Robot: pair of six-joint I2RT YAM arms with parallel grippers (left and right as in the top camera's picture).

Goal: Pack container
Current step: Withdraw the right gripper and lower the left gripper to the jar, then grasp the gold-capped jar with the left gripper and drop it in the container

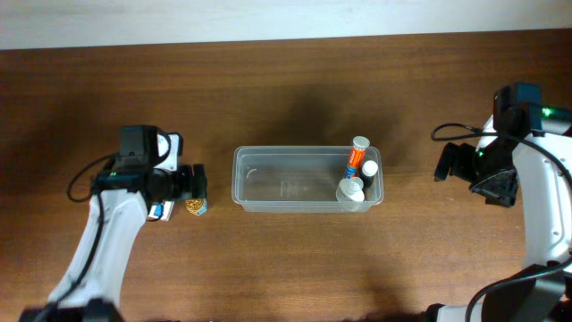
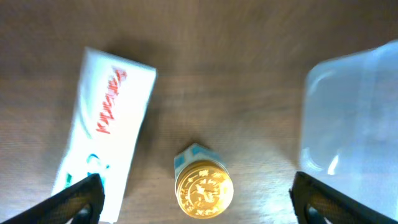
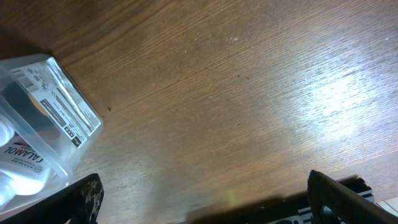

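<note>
The left gripper lowers over the lid next and closes on the gold-lidded jar (image 2: 204, 190).
The clear plastic container (image 1: 268, 183) lies at the table's middle. At its right end it holds an orange bottle (image 1: 357, 157), a white bottle and a dark bottle with a white cap (image 1: 350, 192). A small jar with a gold lid (image 1: 195, 206) stands left of the container, next to a white box with red lettering (image 1: 162, 212). My left gripper (image 1: 197, 186) is open above the jar. In the left wrist view the jar (image 2: 204, 190) sits between the spread fingers (image 2: 199, 208), with the box (image 2: 106, 137) at left and the container's corner (image 2: 354, 118) at right. My right gripper (image 1: 449, 164) is open and empty, right of the container.
The right wrist view shows bare wood under the open fingers (image 3: 205, 202), the container's labelled corner (image 3: 53, 115) and a white bottle (image 3: 15, 168) at the left edge. A white wall strip runs along the table's far edge (image 1: 286, 18).
</note>
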